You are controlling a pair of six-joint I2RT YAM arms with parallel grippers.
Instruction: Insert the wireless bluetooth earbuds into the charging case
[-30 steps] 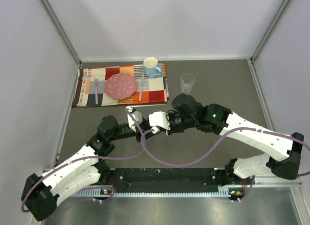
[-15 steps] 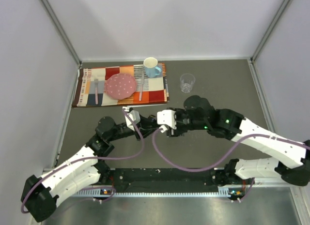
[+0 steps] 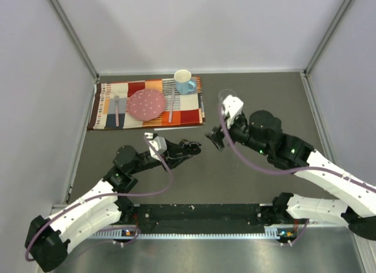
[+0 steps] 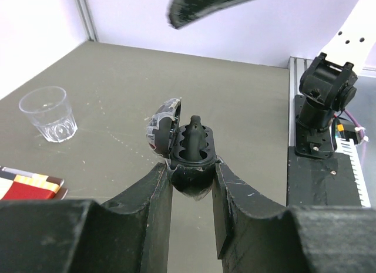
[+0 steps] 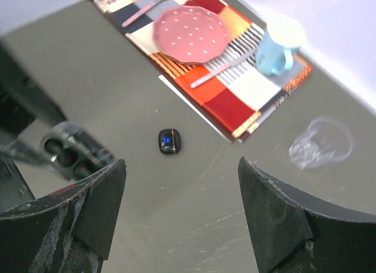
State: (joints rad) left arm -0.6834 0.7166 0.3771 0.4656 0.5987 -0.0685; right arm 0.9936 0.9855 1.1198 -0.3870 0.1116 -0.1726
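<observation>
My left gripper should next go down to the bare tabletop beside the closed black case, tip its fingers downward and let go of the charging case, because that spot is clear.
My left gripper (image 4: 191, 166) is shut on the base of the open black charging case (image 4: 192, 152), held above the table with its lid (image 4: 163, 121) swung to the left. A dark earbud (image 4: 195, 131) stands in the case's wells; how many sit inside I cannot tell. In the top view the left gripper (image 3: 191, 147) holds the charging case (image 3: 194, 146) mid-table. My right gripper (image 3: 213, 138) hangs just right of it, apart from it. In its wrist view the right gripper (image 5: 181, 164) is open with nothing between its fingers.
A closed black case (image 5: 169, 141) with a blue light lies on the table near the placemat (image 3: 188, 113). On the mat are a pink plate (image 3: 147, 104), a blue mug (image 3: 184, 81) and cutlery. A clear glass (image 4: 48, 114) stands to the right of the mat.
My right gripper has opened and drawn back to the right, away from the case. The left gripper still grips the case and has shifted a little to the left.
</observation>
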